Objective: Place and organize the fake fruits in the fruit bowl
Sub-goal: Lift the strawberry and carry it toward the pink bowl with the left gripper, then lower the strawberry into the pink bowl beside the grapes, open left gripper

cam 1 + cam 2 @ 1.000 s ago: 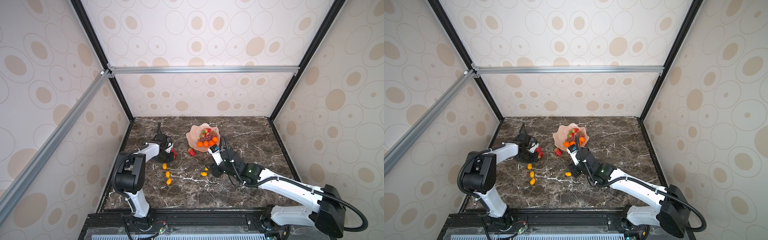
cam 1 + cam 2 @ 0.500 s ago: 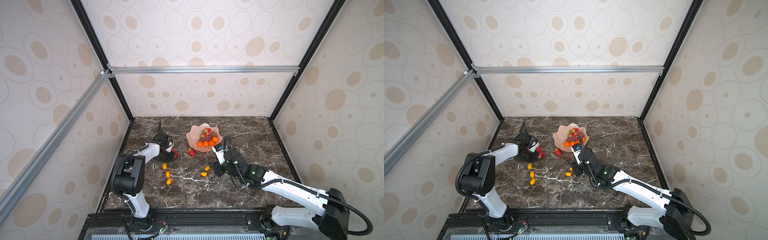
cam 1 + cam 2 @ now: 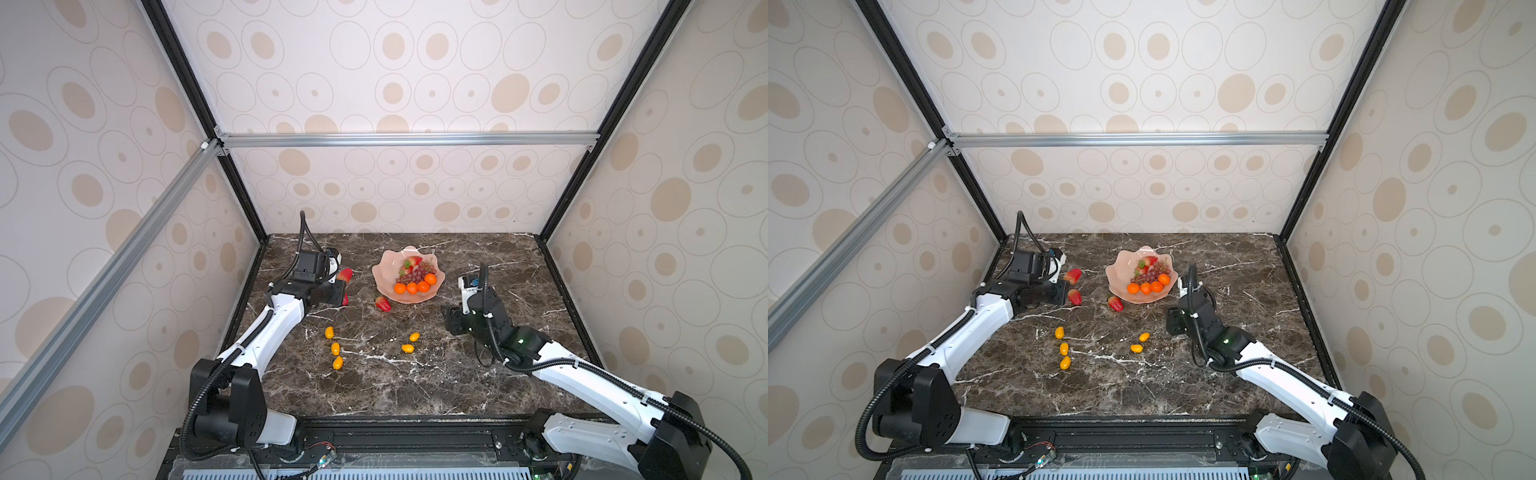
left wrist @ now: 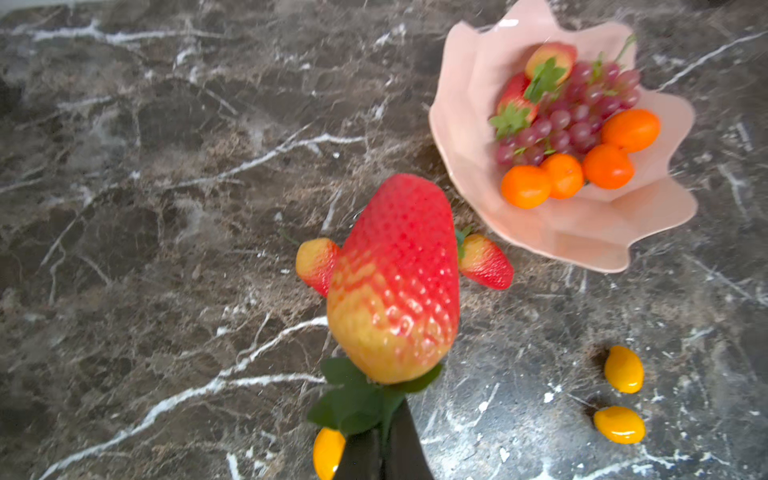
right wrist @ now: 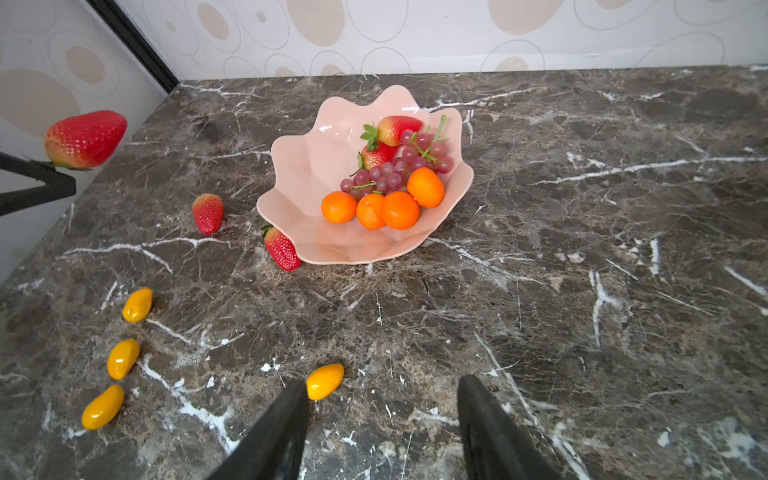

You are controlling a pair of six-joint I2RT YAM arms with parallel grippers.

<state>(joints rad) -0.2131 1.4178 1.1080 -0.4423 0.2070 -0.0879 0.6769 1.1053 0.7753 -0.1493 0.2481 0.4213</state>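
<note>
The left gripper moves across and down next to release the green cap, since the bowl's bare patch beside its strawberries lies below the gripper, toward the grapes.
The pink fruit bowl [image 3: 380, 272] [image 3: 1114, 275] [image 4: 469, 124] [image 5: 299, 166] holds strawberries, a grape bunch [image 5: 390, 170] and several tangerines [image 5: 399, 210]. My left gripper [image 4: 384, 430] [image 3: 338, 286] is shut on the green cap of a strawberry [image 4: 395, 282] [image 3: 345, 274] [image 3: 1072, 275] [image 5: 85, 139], held above the table left of the bowl. Two strawberries lie on the table: one [image 3: 1074, 296] [image 5: 208, 212] under the left gripper, one [image 3: 383, 304] [image 5: 282, 249] against the bowl's rim. My right gripper [image 5: 382, 399] [image 3: 452, 323] is open and empty, right of the bowl.
Three small oval yellow fruits [image 3: 335, 348] [image 5: 122, 357] lie in a row front left. Two more [image 3: 407, 348] lie mid-table, both well below and left of the right gripper. The left wall stands close behind the left arm.
The left gripper has closed on the strawberry's cap and raised it off the table. The right gripper has drawn back to the right, away from the bowl, and opened slightly wider.
</note>
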